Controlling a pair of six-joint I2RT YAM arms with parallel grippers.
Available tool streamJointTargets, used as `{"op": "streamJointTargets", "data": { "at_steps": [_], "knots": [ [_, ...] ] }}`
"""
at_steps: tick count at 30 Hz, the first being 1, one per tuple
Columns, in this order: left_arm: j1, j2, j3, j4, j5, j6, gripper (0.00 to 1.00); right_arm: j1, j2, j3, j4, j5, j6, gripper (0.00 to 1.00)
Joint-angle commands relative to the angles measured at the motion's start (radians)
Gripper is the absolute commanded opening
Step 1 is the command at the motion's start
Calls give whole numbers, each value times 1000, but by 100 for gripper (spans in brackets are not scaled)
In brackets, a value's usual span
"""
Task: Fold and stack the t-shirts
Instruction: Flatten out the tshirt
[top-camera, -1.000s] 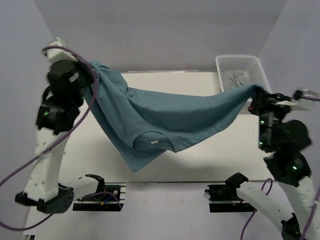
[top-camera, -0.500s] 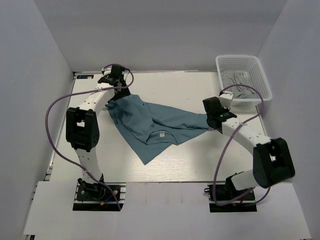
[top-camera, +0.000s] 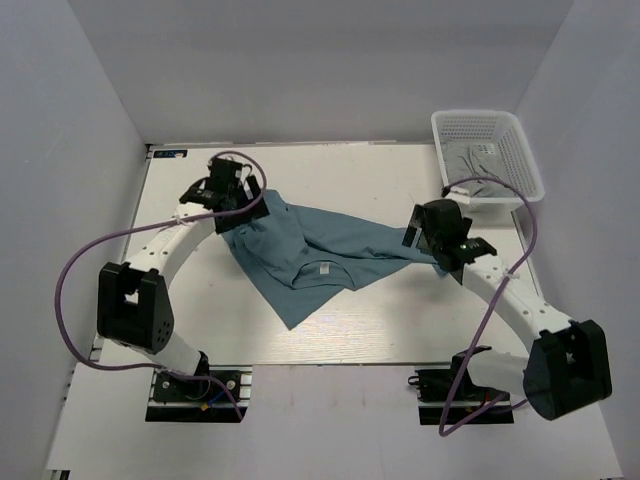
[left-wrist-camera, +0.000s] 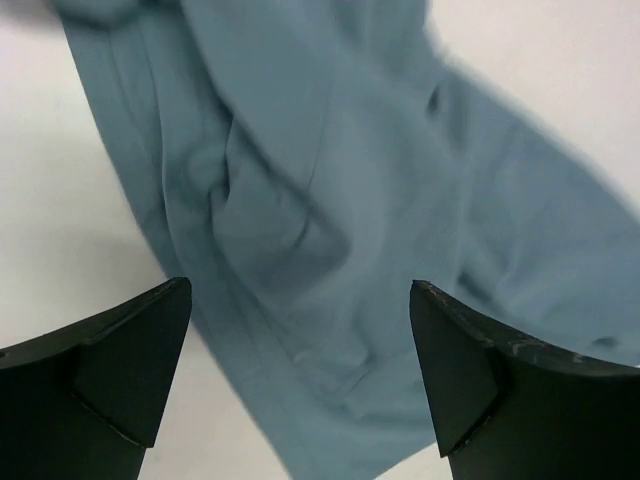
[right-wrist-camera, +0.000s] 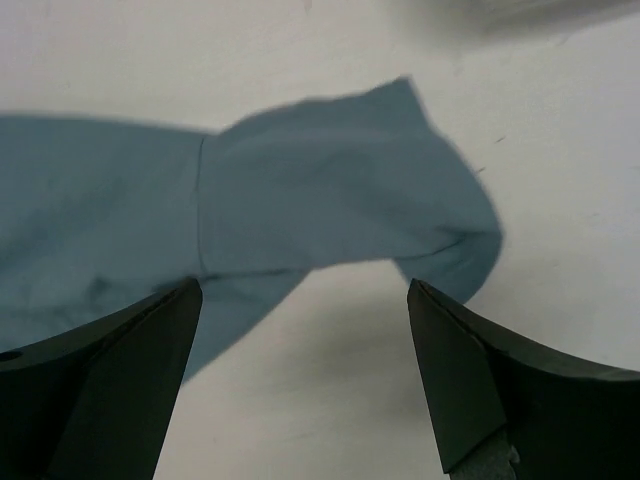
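Observation:
The cloth is still crumpled at the bunched fold on the shirt's shoulder. I will move my left gripper back toward the collar label next and lower it to that fold.
A teal-blue t-shirt (top-camera: 310, 250) lies crumpled and partly spread on the white table, collar label facing up. My left gripper (top-camera: 238, 205) hovers over its left end, open; in the left wrist view the wrinkled t-shirt (left-wrist-camera: 330, 200) fills the space below the empty left gripper (left-wrist-camera: 300, 288). My right gripper (top-camera: 415, 232) is at the shirt's right end, also open. The right wrist view shows a sleeve (right-wrist-camera: 330, 190) just beyond the right gripper (right-wrist-camera: 303, 287), with bare table between the fingers.
A white plastic basket (top-camera: 487, 125) stands at the back right corner with grey cloth (top-camera: 475, 158) in it. Purple cables loop from both arms. Grey walls enclose the table on three sides.
A second ago the shirt hung stretched in the air between both shut grippers. Both arms came down, the shirt landed on the table, and both grippers opened and let go.

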Motion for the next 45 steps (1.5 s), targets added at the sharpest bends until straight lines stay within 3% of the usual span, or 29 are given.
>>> {"op": "streamJointTargets", "data": {
  "at_steps": [1,7,15,24,26,27,28,31,37,40,41,42,45],
  "knots": [
    [-43,0,-100,-32,45,-30,100,5,-60,-106,78,-276,-57,90],
    [-106,10,-192,3,156,-67,98,10,-54,-188,104,-397,-52,90],
    [-164,58,-239,53,86,-76,91,10,-7,-240,183,-434,-43,90],
    [-165,153,-180,92,32,-89,56,18,90,-277,264,-477,-48,90],
    [-165,171,-168,92,47,-89,31,21,109,-272,290,-507,-54,90],
    [-165,171,-168,101,60,-89,11,27,116,-269,296,-508,-57,90],
    [-165,171,-168,111,60,-89,0,27,142,-260,299,-512,-62,88],
    [-165,144,-168,121,69,-89,0,41,185,-240,304,-508,-75,86],
    [-165,81,-159,121,78,-69,0,57,262,-214,365,-491,-75,67],
    [-165,56,-136,121,87,-60,0,61,285,-191,371,-428,-54,30],
    [-165,41,-136,121,87,-60,0,62,287,-186,374,-416,-46,11],
    [-165,41,-136,133,87,-50,0,62,285,-185,383,-400,-34,0],
    [-165,-6,-145,161,106,-38,0,67,254,-186,399,-373,-36,0]
  ]
}}
